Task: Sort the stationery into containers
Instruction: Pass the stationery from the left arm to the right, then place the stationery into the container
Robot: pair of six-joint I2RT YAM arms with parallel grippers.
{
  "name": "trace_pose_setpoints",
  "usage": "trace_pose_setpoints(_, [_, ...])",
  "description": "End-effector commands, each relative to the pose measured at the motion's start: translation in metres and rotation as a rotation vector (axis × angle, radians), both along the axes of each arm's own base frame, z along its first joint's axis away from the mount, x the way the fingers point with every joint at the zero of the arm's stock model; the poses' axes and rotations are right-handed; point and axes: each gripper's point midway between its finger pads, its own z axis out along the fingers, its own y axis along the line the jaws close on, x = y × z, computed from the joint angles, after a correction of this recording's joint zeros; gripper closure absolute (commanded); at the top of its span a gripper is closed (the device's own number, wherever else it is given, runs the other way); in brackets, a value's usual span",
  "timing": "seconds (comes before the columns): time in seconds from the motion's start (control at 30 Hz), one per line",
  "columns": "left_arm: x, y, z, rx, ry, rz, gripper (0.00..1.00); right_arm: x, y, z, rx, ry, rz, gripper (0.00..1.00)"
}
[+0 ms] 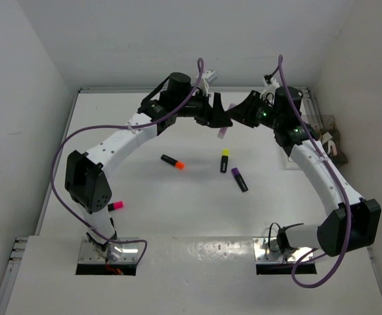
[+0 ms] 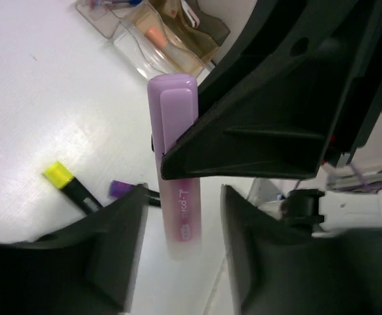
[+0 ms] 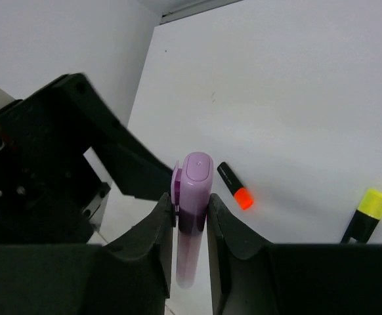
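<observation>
My right gripper carries the lilac marker [image 1: 222,133] toward the right in the top view and down into the amber tray next, since that tray holds an orange-capped marker.
The pale lilac marker [image 1: 222,133] hangs in the air at the back middle, between both grippers. My right gripper [image 3: 190,223] is shut on the marker [image 3: 194,197] near its capped end. My left gripper [image 2: 178,262] is open, its jaws standing on either side of the marker's [image 2: 176,177] other end with gaps on both sides. In the top view the left gripper [image 1: 217,118] and right gripper [image 1: 235,118] almost touch. Clear trays [image 2: 138,49] holding some stationery show past the marker.
On the table lie an orange-capped highlighter [image 1: 172,161], a yellow-capped one [image 1: 224,159], a purple-capped one [image 1: 239,179] and a pink-capped one [image 1: 116,206] by the left arm. The containers [image 1: 323,130] stand at the right edge behind the right arm.
</observation>
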Motion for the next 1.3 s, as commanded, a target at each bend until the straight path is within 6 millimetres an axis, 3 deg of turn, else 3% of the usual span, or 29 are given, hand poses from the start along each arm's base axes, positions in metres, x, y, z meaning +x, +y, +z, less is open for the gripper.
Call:
trace_pose_setpoints(0.0, [0.003,0.004,0.034,-0.062,-0.083,0.002,0.21,0.004,-0.007,0.015,-0.044,-0.081,0.008,0.99])
trace_pose_setpoints(0.03, [0.006,0.007,0.032,-0.046,-0.088,0.017,0.0,0.006,-0.014,0.017,-0.06,-0.088,-0.003,1.0])
trace_pose_setpoints(0.07, [0.008,0.011,0.029,-0.027,-0.093,0.029,0.0,0.005,-0.021,0.013,-0.082,-0.067,-0.003,1.0])
trace_pose_setpoints(0.1, [0.01,0.018,0.024,0.008,-0.117,0.036,0.0,0.011,-0.042,0.012,-0.14,-0.091,-0.021,1.0])
trace_pose_setpoints(0.13, [0.016,0.028,0.024,0.026,-0.136,0.051,0.0,0.017,-0.053,0.023,-0.187,-0.12,-0.03,1.0])
trace_pose_setpoints(0.23, [0.03,0.058,0.011,0.117,-0.212,0.071,0.0,0.016,-0.107,0.002,-0.433,-0.051,-0.027,1.0])
trace_pose_setpoints(0.27, [0.035,0.071,0.005,0.161,-0.242,0.067,0.0,0.022,-0.144,-0.005,-0.575,-0.071,-0.054,1.0])
trace_pose_setpoints(0.33, [0.038,0.081,-0.007,0.213,-0.25,0.053,0.0,0.02,-0.178,-0.018,-0.703,0.003,-0.055,1.0])
trace_pose_setpoints(0.37, [0.04,0.089,-0.019,0.252,-0.243,0.039,0.0,0.022,-0.208,-0.026,-0.844,0.001,-0.04,1.0])
trace_pose_setpoints(0.53, [0.042,0.108,-0.055,0.334,-0.175,0.03,0.0,0.012,-0.287,-0.072,-1.033,0.185,-0.004,1.0])
trace_pose_setpoints(0.63, [0.045,0.115,-0.061,0.333,-0.162,0.026,0.0,0.011,-0.321,-0.097,-1.103,0.242,0.01,1.0])
trace_pose_setpoints(0.77, [0.053,0.125,-0.063,0.353,-0.163,0.069,0.0,0.014,-0.347,-0.123,-1.094,0.293,-0.018,1.0])
trace_pose_setpoints(0.97, [0.067,0.14,-0.075,0.397,-0.15,0.178,0.0,0.022,-0.367,-0.162,-1.089,0.342,-0.025,1.0])
trace_pose_setpoints(1.27, [0.072,0.155,-0.092,0.516,-0.154,0.18,0.0,0.04,-0.382,-0.186,-1.067,0.345,-0.07,1.0])
